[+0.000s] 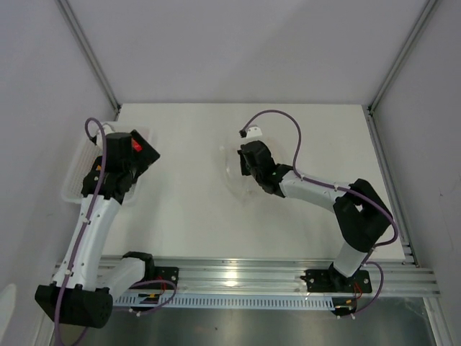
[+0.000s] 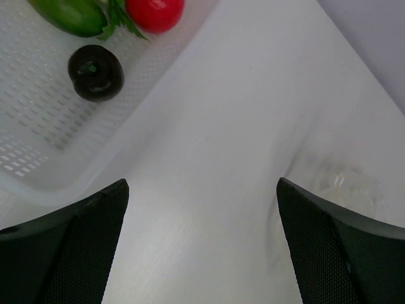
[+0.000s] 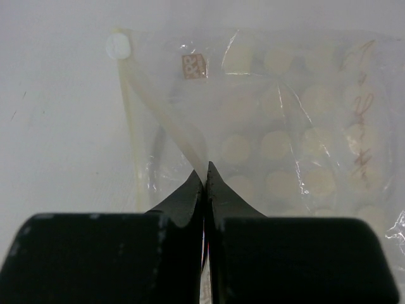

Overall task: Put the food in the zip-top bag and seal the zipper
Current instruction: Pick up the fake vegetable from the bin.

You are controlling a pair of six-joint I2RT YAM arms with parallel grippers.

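Observation:
The dark round piece [image 2: 96, 73] lies clear of the other food, so my left gripper will next turn down over the basket [image 2: 38, 139] and lower its open fingers around the piece.
The clear zip-top bag [image 3: 297, 126] with pale round dots lies flat on the white table, also seen from above [image 1: 234, 180]. My right gripper [image 3: 205, 170] [image 1: 245, 162] is shut on one lip of its mouth, pulling the pale zipper [image 3: 166, 120] strip up into a peak. The food lies in the white perforated basket [image 2: 38, 139]: a red tomato [image 2: 155, 12], a green leafy piece [image 2: 69, 14] and a dark round piece [image 2: 96, 73]. My left gripper [image 2: 202, 183] [image 1: 144, 153] hangs open and empty over bare table just right of the basket.
The basket [image 1: 72, 180] sits at the table's left edge under the left arm. Grey walls with metal rails close off the left, right and back. A faint edge of the bag [image 2: 345, 183] shows at the right of the left wrist view.

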